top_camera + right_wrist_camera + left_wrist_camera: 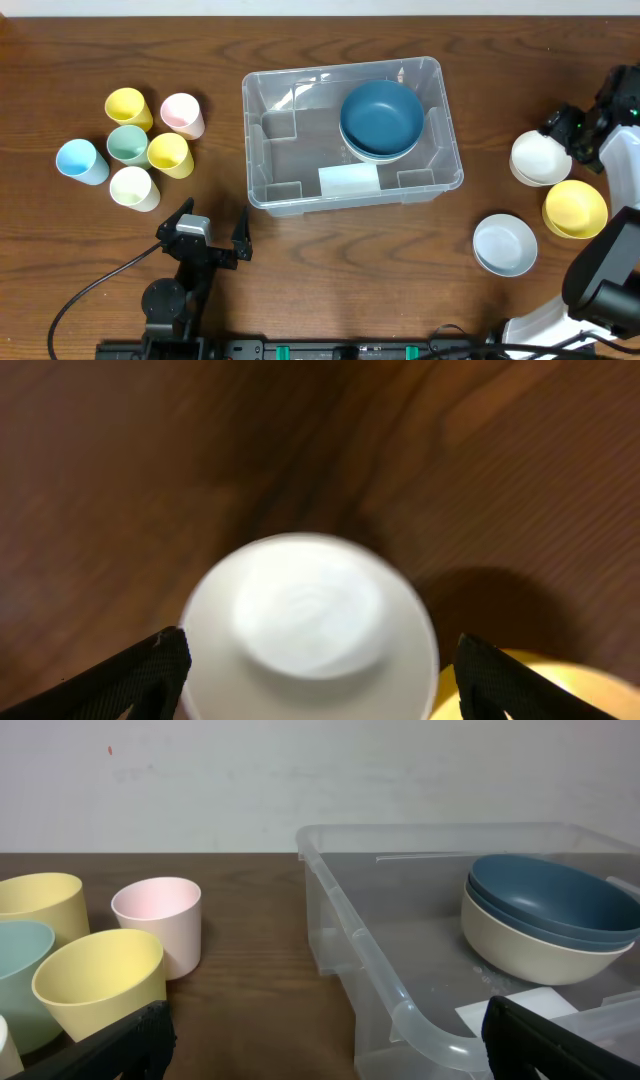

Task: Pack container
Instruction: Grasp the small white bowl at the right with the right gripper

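The white bowl nearly fills the gap between my fingers, so my right gripper should next move down onto the white bowl's rim (567, 154) (421, 608) away from the container.
The clear plastic container (270, 150) sits mid-table and holds a dark blue bowl (381, 115) stacked in a pale bowl, plus a pale label (349, 181) on its base. It also shows in the left wrist view (400, 1010) with the blue bowl (550, 900). My left gripper (212, 240) is open and empty, raised above the table in front of the container's near left corner. My right gripper (320, 680) is open above a white bowl (310, 620), its fingers on either side, at the far right (538, 158).
Several cups stand at the left: yellow (128, 107), pink (183, 115), green (127, 144), yellow (170, 155), blue (81, 162), cream (134, 187). A yellow bowl (575, 208) and a light blue bowl (504, 244) lie at the right.
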You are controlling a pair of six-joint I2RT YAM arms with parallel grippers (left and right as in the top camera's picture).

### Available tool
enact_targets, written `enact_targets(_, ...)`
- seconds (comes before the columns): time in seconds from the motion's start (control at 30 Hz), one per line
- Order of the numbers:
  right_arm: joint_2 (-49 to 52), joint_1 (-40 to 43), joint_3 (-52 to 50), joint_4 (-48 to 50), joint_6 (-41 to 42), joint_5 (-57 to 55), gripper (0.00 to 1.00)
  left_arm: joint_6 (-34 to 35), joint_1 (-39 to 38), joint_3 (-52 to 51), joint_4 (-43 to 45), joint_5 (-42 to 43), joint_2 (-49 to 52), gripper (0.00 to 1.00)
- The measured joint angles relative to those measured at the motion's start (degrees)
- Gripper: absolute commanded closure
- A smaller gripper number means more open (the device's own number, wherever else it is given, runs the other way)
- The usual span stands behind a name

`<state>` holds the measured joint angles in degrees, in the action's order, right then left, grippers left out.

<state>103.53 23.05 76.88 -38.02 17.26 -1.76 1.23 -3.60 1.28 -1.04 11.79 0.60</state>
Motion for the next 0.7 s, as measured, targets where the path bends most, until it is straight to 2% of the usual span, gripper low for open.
enact_targets(0.23, 4.22, 3.06, -0.02, -0.81, -4.04, 0.15, 0.18, 0.00, 0.00, 0.00, 0.00, 0.00, 0.00, 0.02)
enact_targets(0.37, 6.67, 3.93, -0.02, -0.94, -4.74, 0.28, 0.27, 0.00, 0.00, 0.00, 0.00, 0.00, 0.00, 0.02)
enact_targets(0.63, 8.87, 4.04, -0.04, 0.35, -4.81, 0.92, 0.67, 0.00, 0.00, 0.00, 0.00, 0.00, 0.00, 0.02)
enact_targets(0.7, 8.98, 4.04, -0.04, 0.92, -4.70, 1.14, 0.72, 0.00, 0.00, 0.00, 0.00, 0.00, 0.00, 0.02)
